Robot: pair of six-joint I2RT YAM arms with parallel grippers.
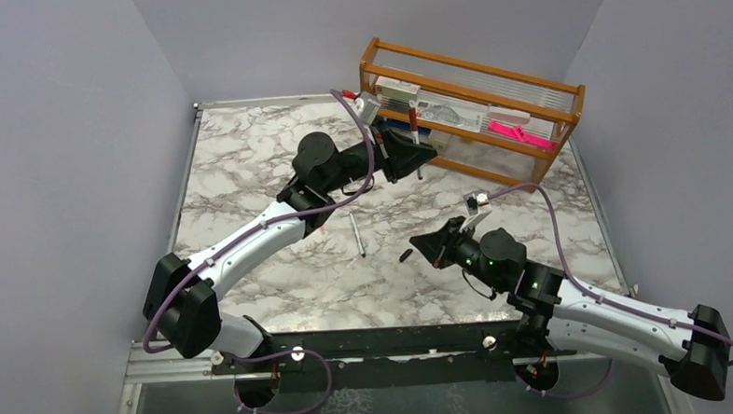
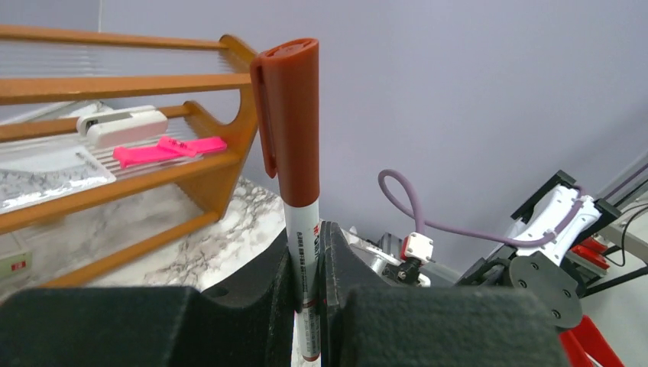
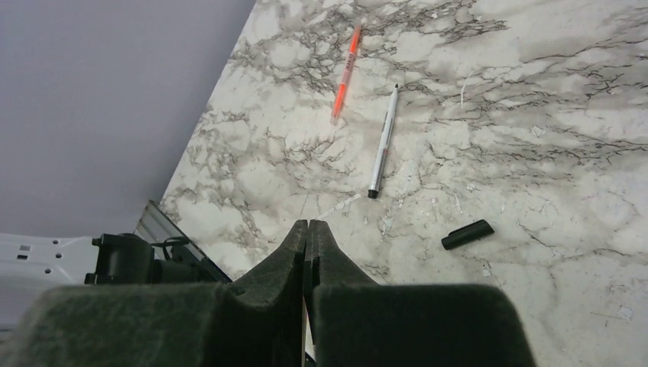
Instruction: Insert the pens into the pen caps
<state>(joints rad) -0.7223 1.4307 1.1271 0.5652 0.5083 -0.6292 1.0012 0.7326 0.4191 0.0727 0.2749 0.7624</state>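
Observation:
I should next lower my left gripper down and to the left in the top view, where bare marble lies between the loose pens, and release the capped pen.
My left gripper is shut on a silvery-white pen. It holds the pen upright by the wooden rack, and the dark red cap sits on the pen's upper end. A second silvery pen lies on the marble table. The orange-red pen lies just beyond it. The black cap lies loose on the table, close to my right gripper, which is shut and empty well above the surface.
An orange wooden rack stands at the back right, holding a pink flat strip and white items. Grey walls close in the table on three sides.

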